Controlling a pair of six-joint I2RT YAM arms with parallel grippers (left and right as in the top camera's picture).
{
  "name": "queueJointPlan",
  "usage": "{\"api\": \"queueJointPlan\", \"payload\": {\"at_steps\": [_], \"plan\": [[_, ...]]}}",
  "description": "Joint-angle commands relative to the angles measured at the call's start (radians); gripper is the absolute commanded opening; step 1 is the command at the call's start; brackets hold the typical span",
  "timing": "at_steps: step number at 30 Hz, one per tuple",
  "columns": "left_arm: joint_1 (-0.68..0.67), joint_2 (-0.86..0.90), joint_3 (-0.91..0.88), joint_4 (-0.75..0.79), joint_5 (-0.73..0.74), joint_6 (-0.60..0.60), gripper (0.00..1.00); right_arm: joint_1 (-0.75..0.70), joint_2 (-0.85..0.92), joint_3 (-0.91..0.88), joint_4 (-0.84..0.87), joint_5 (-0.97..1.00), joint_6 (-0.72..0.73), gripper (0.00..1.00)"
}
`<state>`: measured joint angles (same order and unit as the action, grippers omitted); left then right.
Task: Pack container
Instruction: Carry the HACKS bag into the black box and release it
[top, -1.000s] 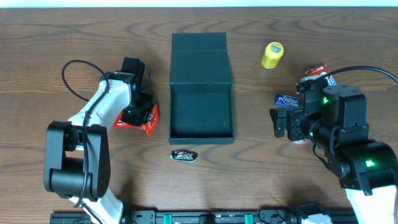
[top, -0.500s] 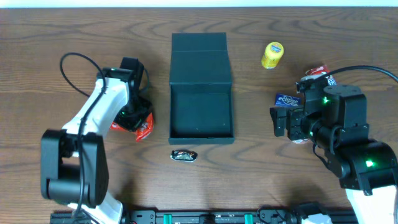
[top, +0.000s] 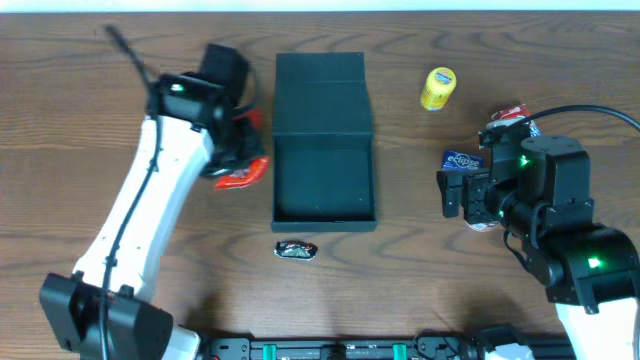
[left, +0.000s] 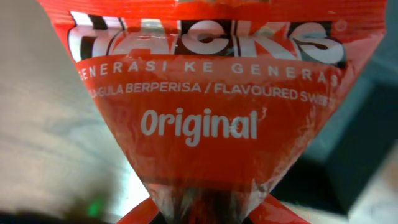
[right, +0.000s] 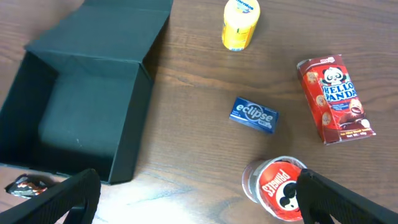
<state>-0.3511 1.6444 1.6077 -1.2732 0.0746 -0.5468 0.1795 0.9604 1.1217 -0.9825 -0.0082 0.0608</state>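
My left gripper carries the bag (top: 241, 173) over the container's bottom (top: 346, 194) beside the container's side facing the Eclipse tin next. Then it lowers and releases it, as the container is bare inside.
The container (top: 325, 182) is a dark square box standing open at the table's middle, its lid (top: 322, 95) laid flat behind it. It also shows in the right wrist view (right: 81, 118) and is bare inside. My left gripper (top: 236, 158) is shut on a red Hacks candy bag (top: 241, 173), held just left of the container's left wall. The bag fills the left wrist view (left: 205, 106). My right gripper (right: 199, 205) is open and empty, high over the table right of the container, with a Pringles can (right: 278, 186) by its right finger.
A blue Eclipse tin (right: 253, 116), a red Hello Panda box (right: 334, 99) and a yellow bottle (right: 240, 23) lie right of the container. A small dark wrapped candy (top: 296, 250) lies in front of the container.
My left arm has lifted the red bag off the table and carried it back and right, up to the container's left wall. The right arm has not moved.
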Motion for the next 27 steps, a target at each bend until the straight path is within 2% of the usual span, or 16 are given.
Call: {"api": "queueJointPlan", "payload": {"at_steps": [1, 8, 12, 17, 27], "plan": [[-0.091, -0.010, 0.034, 0.008, -0.003, 0.076, 0.05, -0.003, 0.000, -0.004, 0.000, 0.022, 0.013, 0.99], [-0.280, 0.043, 0.034, 0.118, -0.002, 0.071, 0.06, -0.003, 0.000, -0.004, 0.000, 0.028, 0.013, 0.99], [-0.341, 0.097, 0.034, 0.172, 0.008, 0.014, 0.06, -0.003, 0.000, -0.004, -0.002, 0.027, 0.013, 0.99], [-0.377, 0.187, 0.034, 0.216, 0.056, -0.068, 0.06, -0.003, 0.000, -0.004, -0.002, 0.027, 0.013, 0.99], [-0.381, 0.297, 0.033, 0.274, 0.073, -0.146, 0.06, -0.002, 0.000, -0.004, -0.006, 0.027, 0.013, 0.99]]}}
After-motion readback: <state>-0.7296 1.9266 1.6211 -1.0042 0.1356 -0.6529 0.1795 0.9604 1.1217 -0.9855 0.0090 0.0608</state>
